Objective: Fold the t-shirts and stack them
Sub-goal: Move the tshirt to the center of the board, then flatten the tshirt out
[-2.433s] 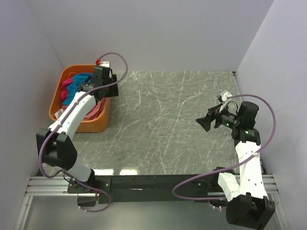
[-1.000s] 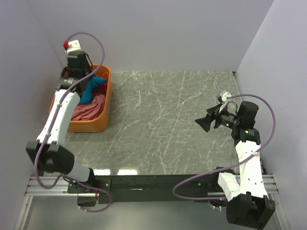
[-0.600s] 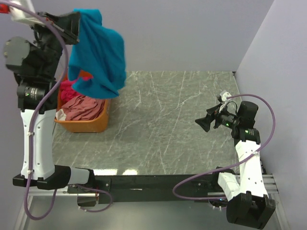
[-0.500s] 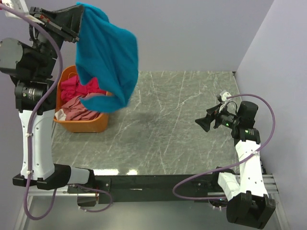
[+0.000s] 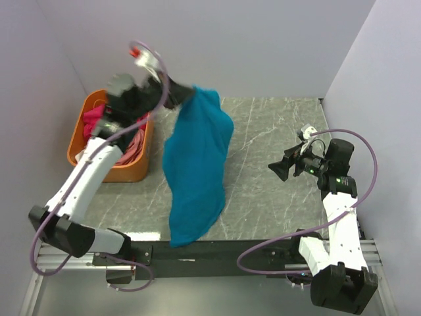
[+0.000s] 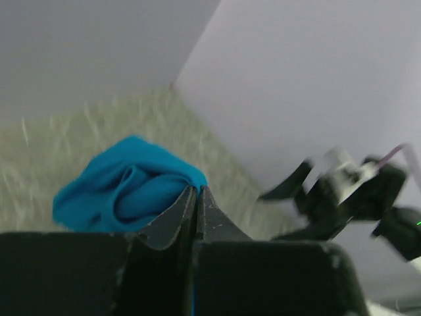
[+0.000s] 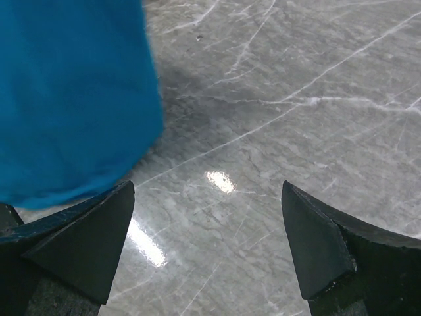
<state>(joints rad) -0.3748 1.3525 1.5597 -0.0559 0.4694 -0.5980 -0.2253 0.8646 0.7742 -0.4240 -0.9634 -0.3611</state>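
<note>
The right gripper sweeps to the left in the top view, back and down onto the teal-blue t-shirt's loose near end next.
A teal-blue t-shirt [image 5: 196, 164] hangs stretched in the air over the left half of the table, from the back down toward the near edge. Its top corner is pinched in my left gripper [image 5: 181, 96], raised beside the basket; in the left wrist view the fingers meet on the bunched teal-blue t-shirt [image 6: 125, 191] at the left gripper's [image 6: 196, 191] tips. A magenta-pink t-shirt [image 5: 93, 121] and a salmon-pink t-shirt [image 5: 135, 146] lie in the basket. My right gripper [image 5: 280, 170] hovers open at the right, empty; from there the right gripper [image 7: 207, 197] faces the teal-blue t-shirt [image 7: 72, 92].
The orange basket [image 5: 77, 146] stands at the table's back left corner against the left wall. Grey marble table [image 5: 263, 131] is bare on its right half. Walls close in on the left, back and right.
My left arm has swung down from high above the basket and out to the right, whipping the teal-blue t-shirt over the table. The right arm has not moved.
</note>
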